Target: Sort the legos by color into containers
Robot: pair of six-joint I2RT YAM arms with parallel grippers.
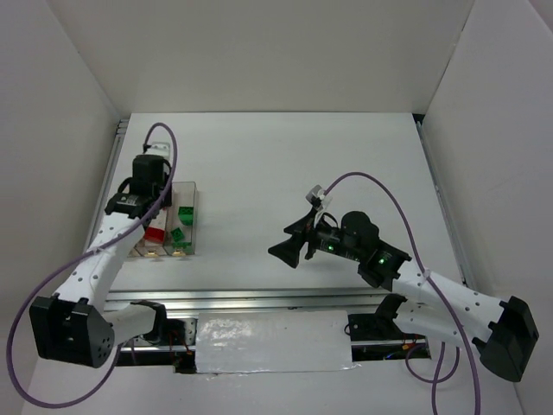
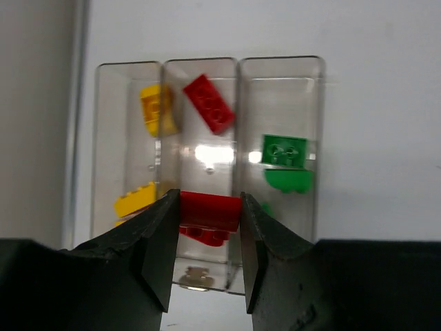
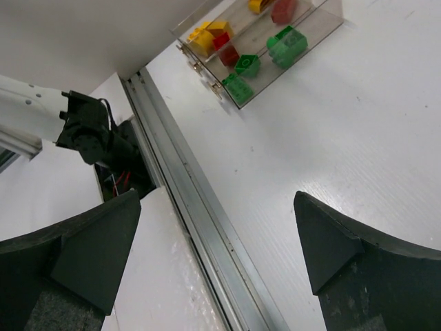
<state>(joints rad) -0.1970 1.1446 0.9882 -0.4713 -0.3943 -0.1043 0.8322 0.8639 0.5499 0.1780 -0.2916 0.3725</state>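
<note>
The middle bin's open bottom shows below between red legos, so my left gripper should lower the held lego toward that gap and release it with its color.
Three joined clear containers (image 2: 279,65) lie under my left gripper (image 2: 207,227). That gripper is shut on a red lego (image 2: 210,209) and holds it over the near end of the middle bin. The left bin holds yellow legos (image 2: 157,109), the middle bin two red legos (image 2: 209,103), the right bin green legos (image 2: 284,150). In the top view the left gripper (image 1: 156,194) stands over the containers (image 1: 188,188) at the table's left. My right gripper (image 1: 294,240) is open and empty above mid-table. Its wrist view (image 3: 217,241) shows the containers (image 3: 324,21) far off.
A metal rail (image 1: 259,298) runs along the table's near edge and also shows in the right wrist view (image 3: 200,207). A shiny white sheet (image 1: 272,341) lies between the arm bases. White walls enclose the table on three sides.
</note>
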